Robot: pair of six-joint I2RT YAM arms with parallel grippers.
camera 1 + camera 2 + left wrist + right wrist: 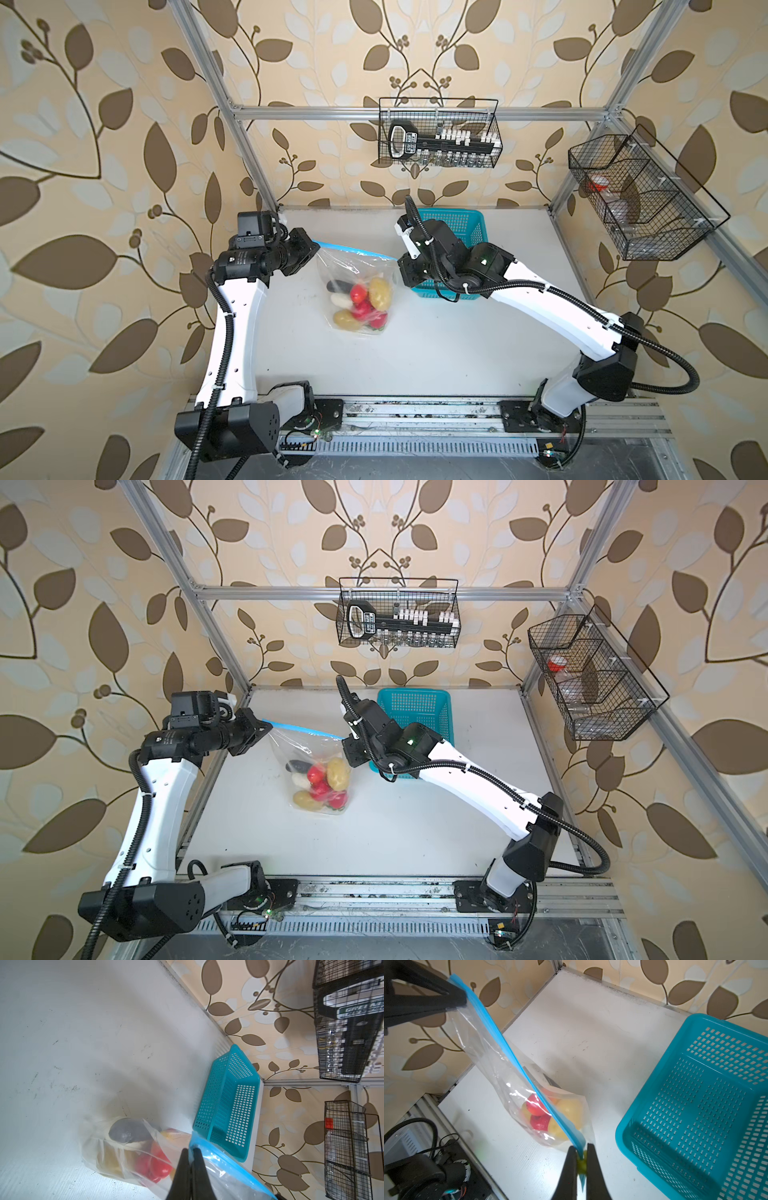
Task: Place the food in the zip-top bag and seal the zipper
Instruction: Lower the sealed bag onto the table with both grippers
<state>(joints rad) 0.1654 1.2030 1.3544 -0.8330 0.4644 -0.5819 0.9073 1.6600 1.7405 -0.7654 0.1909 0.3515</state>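
I should next move my right gripper outward and down to the bare tabletop (636, 1051) beside the turquoise basket and let go of the yellow slider tab (582, 1163), because the zipper looks pressed flat.
The clear zip-top bag (353, 268) hangs stretched between my two grippers, its bottom just above the white table. The food (362, 303) lies in its lower part: red fruits, two tan potatoes, a white vegetable and a dark eggplant (128, 1130). The blue zipper (353, 249) runs taut along the top edge and looks pressed flat in the right wrist view (508, 1049). My left gripper (191, 1149) is shut on the bag's corner at the zipper's left end. My right gripper (581, 1147) is shut on the yellow slider tab (582, 1163) at the other end.
A turquoise perforated basket (453, 232) with nothing visible in it stands just behind my right wrist, close to the bag. Two black wire baskets hang on the frame, one at the back (440, 133) and one at the right (640, 195). The arms' mounting rail (415, 415) runs along the front edge.
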